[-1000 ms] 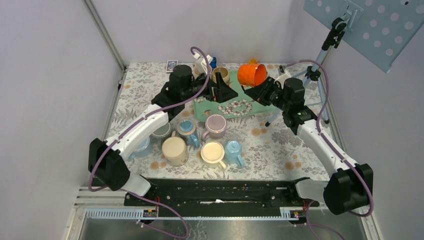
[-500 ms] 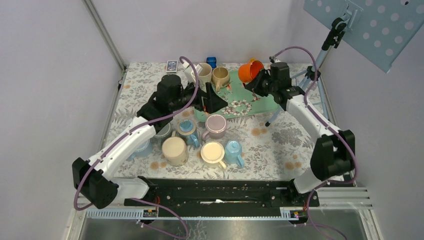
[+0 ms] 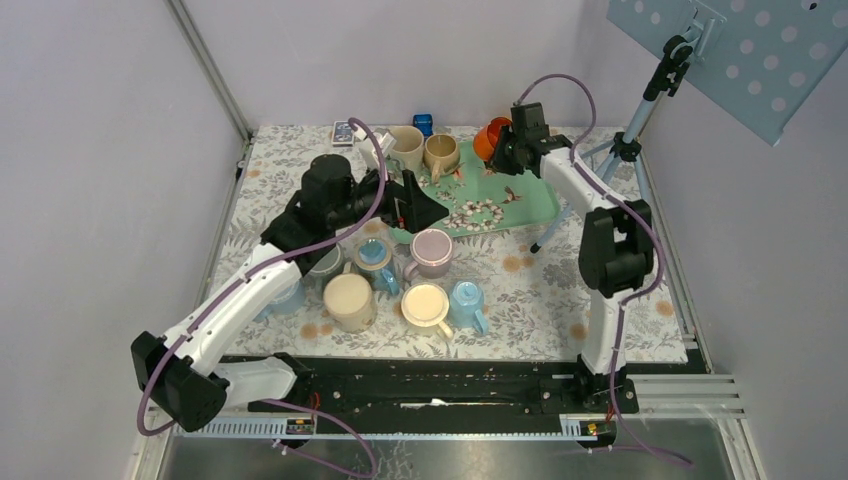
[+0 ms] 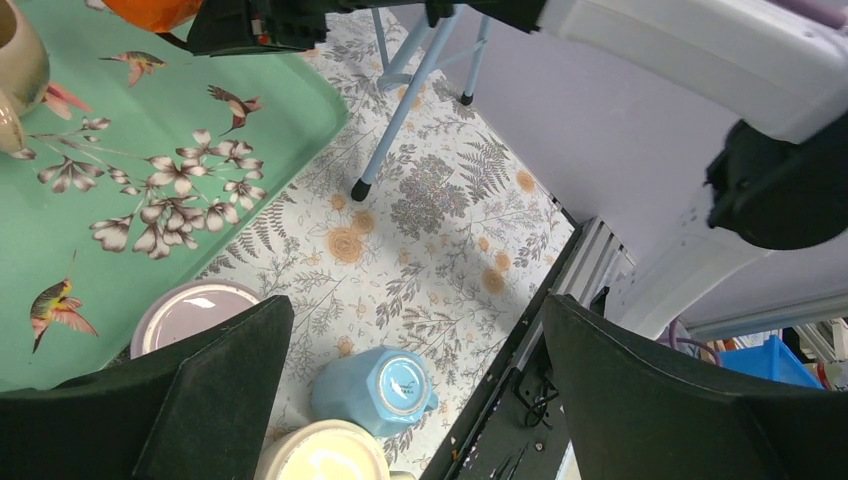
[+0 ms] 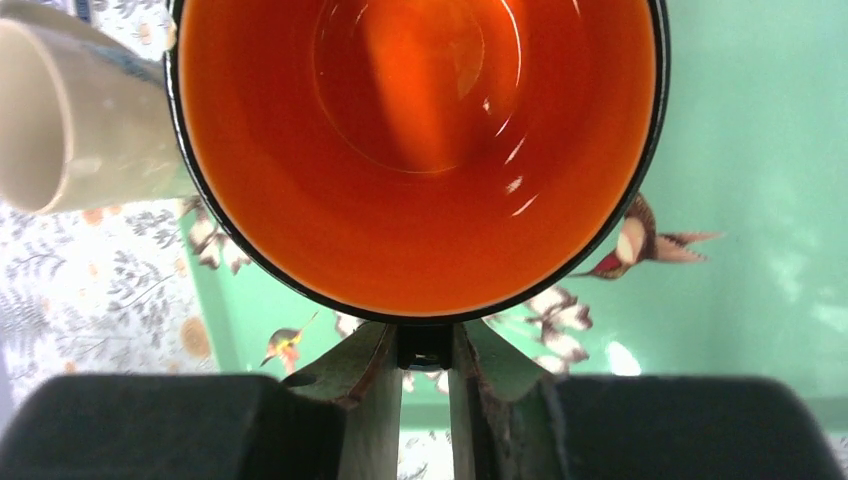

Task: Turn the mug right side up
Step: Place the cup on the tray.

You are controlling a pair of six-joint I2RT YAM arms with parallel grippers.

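The orange mug's opening already faces up, so my right gripper should lower the orange mug toward the beige mugs, onto the bare tray next to them, and let go of it there.
The orange mug [image 3: 489, 138] hangs at the back right corner of the green flowered tray [image 3: 500, 205]. My right gripper [image 3: 507, 148] is shut on its dark handle. In the right wrist view the mug [image 5: 420, 140] shows its glossy orange inside, mouth towards the camera, with the tray [image 5: 760, 150] beneath; the right gripper [image 5: 425, 345] pinches the handle just under the rim. Whether the base touches the tray I cannot tell. My left gripper [image 3: 420, 205] stands wide open near the tray's front edge, and in its own view the left gripper [image 4: 415, 305] holds nothing.
Two beige mugs [image 3: 440, 152] stand on the tray's far left. In front of the tray is a cluster of mugs: lilac [image 3: 432, 248], cream [image 3: 425, 303], an upside-down blue one [image 4: 375, 392]. A tripod [image 3: 600, 165] stands right of the tray.
The right arm has carried the orange mug back and left to the tray's far corner, turning its mouth upward. The left arm has drawn back towards the left, still open.
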